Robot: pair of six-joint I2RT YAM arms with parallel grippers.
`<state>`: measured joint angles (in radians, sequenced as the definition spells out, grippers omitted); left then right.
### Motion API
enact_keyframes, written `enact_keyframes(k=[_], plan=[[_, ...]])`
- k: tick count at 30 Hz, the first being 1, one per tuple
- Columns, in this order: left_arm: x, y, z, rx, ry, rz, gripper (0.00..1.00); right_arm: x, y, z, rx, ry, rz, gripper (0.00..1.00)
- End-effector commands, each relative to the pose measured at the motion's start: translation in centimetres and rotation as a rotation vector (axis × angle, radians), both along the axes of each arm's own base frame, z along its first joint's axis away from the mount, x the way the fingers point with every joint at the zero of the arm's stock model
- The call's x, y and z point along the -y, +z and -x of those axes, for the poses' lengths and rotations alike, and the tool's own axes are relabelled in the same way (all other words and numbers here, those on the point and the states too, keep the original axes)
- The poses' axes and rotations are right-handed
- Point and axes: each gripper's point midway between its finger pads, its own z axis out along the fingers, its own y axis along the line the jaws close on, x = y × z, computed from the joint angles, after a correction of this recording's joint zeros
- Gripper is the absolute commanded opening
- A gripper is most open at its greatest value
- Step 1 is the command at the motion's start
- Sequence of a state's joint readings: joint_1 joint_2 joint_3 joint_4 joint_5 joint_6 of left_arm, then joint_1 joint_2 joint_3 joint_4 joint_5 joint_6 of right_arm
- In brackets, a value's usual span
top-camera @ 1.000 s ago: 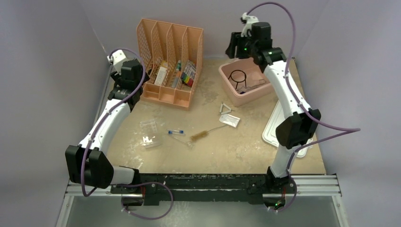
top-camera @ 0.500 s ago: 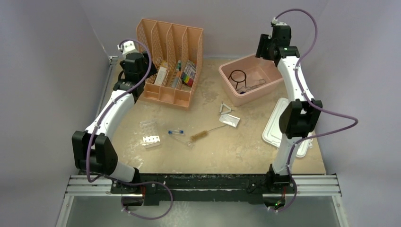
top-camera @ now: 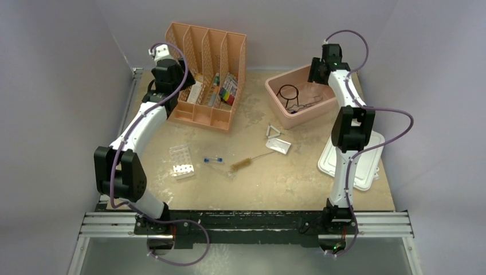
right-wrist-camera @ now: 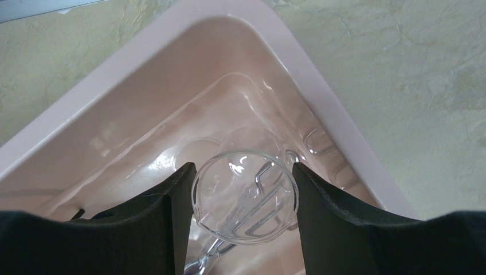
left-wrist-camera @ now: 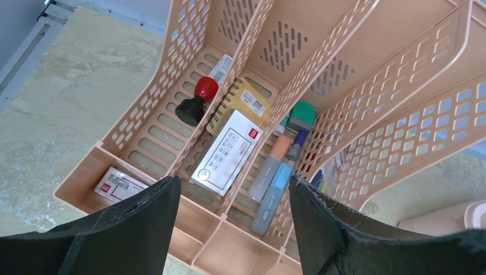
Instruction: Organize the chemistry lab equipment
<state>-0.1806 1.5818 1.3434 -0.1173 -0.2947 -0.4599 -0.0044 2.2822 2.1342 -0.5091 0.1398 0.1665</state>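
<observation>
My right gripper lowers into the pink tub next, shifting off the tongs' handles onto the tub's bare bottom by its far side (right-wrist-camera: 192, 142). This is because the handles show beneath the clear beaker (right-wrist-camera: 245, 195).
My right gripper (right-wrist-camera: 245, 197) is shut on the clear beaker (right-wrist-camera: 245, 195), its round rim between both fingers, low over the far right corner of the pink tub (right-wrist-camera: 344, 132). In the top view that gripper (top-camera: 318, 73) is at the tub's back edge. The black wire ring (top-camera: 287, 91) and metal tongs (top-camera: 307, 104) lie in the tub. The wire triangle (top-camera: 274, 132), bristle brush (top-camera: 243, 165), blue-capped tube (top-camera: 214, 160) and white tube rack (top-camera: 181, 162) lie on the table. My left gripper (left-wrist-camera: 235, 206) is open and empty above the peach organizer (left-wrist-camera: 189, 114).
The organizer (top-camera: 207, 74) holds pens, a notebook, a white box and a stamp. A white lid (top-camera: 351, 166) lies at the right edge. A small clear packet (top-camera: 279, 146) lies near the triangle. Grey walls stand close on three sides.
My right arm has swung right and come down to the tub's far right corner. My left arm has reached farther back and right, up against the organizer.
</observation>
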Motion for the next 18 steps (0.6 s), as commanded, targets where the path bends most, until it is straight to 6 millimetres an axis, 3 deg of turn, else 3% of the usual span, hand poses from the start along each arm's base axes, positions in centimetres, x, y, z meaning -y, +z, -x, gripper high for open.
enact_keyframes(k=[1,8,10,18], plan=[[0.4,3.8,-1.4,0.11,-0.012,0.031,0.69,0.0,4.2,-2.7,0.139,0.038,0.048,0.48],[0.6,4.0,-1.7,0.119,-0.015,0.049,0.69,-1.2,0.9,-3.4,0.1,0.098,0.012,0.48],[0.7,3.9,-1.7,0.115,-0.018,0.051,0.69,0.2,0.4,-3.8,0.103,0.084,0.005,0.48],[1.0,3.8,-1.7,0.11,-0.027,0.064,0.68,-0.3,-1.3,-4.5,0.098,0.109,-0.029,0.5]])
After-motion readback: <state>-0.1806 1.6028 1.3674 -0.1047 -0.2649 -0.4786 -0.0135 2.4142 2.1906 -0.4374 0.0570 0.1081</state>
